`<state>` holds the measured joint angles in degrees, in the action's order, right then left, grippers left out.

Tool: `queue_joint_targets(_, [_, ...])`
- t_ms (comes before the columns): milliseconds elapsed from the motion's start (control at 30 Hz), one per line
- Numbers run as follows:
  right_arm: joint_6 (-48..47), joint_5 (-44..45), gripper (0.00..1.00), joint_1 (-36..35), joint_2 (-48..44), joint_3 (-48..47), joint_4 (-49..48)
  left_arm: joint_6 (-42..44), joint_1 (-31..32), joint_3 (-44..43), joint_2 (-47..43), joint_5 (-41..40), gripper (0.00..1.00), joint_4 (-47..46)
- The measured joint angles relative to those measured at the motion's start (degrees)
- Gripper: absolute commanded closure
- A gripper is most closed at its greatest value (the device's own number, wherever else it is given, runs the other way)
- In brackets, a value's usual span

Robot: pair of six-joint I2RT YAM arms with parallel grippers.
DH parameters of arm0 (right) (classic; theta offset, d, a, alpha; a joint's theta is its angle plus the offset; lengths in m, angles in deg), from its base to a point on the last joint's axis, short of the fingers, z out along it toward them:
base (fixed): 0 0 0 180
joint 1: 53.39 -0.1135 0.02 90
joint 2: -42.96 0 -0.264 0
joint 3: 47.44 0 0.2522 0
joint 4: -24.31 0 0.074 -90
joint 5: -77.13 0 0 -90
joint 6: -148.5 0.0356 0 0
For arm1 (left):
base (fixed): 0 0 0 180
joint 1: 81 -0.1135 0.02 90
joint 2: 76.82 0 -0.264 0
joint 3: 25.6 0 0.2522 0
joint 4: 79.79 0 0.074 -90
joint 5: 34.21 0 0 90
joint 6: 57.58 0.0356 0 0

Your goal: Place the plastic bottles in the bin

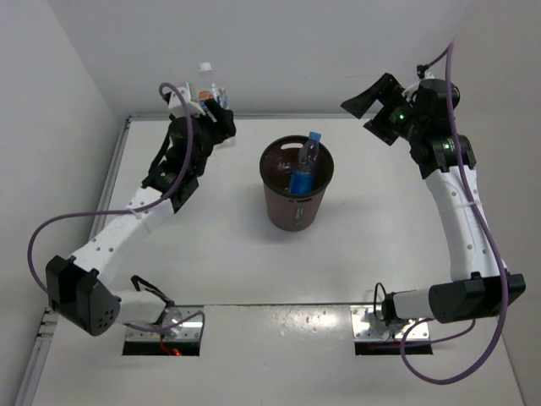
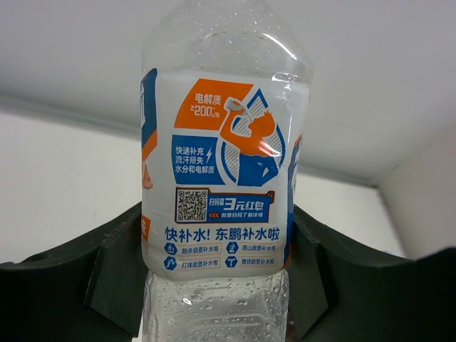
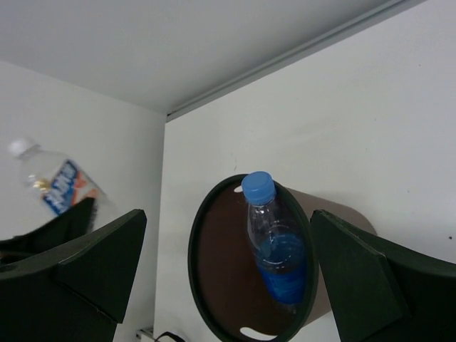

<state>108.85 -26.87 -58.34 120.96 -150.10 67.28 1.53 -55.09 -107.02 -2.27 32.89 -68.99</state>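
Note:
Next, my left gripper will carry its clear bottle toward the right in the top view, over the bin's open space beside the blue-capped bottle.
The dark brown bin (image 1: 296, 211) stands mid-table, and the right wrist view shows its rim (image 3: 194, 263). A clear bottle with blue label and cap (image 1: 305, 169) leans inside it, cap above the rim, also in the right wrist view (image 3: 274, 246). My left gripper (image 1: 211, 114) at the back left is shut on a clear bottle with a white-blue-orange label (image 2: 224, 192), held upright off the table; its white cap (image 1: 204, 68) shows above. My right gripper (image 1: 376, 110) is open and empty, raised at the back right of the bin. The orange and unlabelled bottles are out of view.
White walls enclose the table on the left, back and right. The left arm's purple cable (image 1: 51, 233) loops over the left side. Both arm bases (image 1: 393, 326) sit at the near edge.

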Motion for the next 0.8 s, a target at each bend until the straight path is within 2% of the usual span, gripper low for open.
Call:
queue_joint_targets(167, [0.3,-0.4,0.00,0.3,0.0,0.3,0.0,0.5,6.5,-1.4,-0.4,1.9,0.40,-6.6])
queue_joint_targets(300, [0.3,-1.0,0.00,0.7,0.0,0.5,-0.2,2.2,15.2,-2.2,3.2,3.5,0.37,-8.0])
queue_joint_targets(400, [0.3,-1.4,0.00,0.7,0.0,0.9,-0.3,3.0,19.0,-2.2,6.3,4.3,0.34,-7.9])
queue_joint_targets(567, [0.4,-1.6,0.00,0.8,-0.2,1.2,-0.3,3.7,20.5,-2.2,8.9,4.5,0.26,-7.5])
queue_joint_targets(667, [0.5,-1.6,0.00,1.1,-0.6,1.6,-0.2,4.1,20.9,-2.2,9.0,4.5,0.02,-7.6])
queue_joint_targets(800, [0.5,-1.6,0.00,1.1,-0.9,1.9,-0.2,4.8,22.1,-2.9,9.0,3.7,0.00,-7.7])
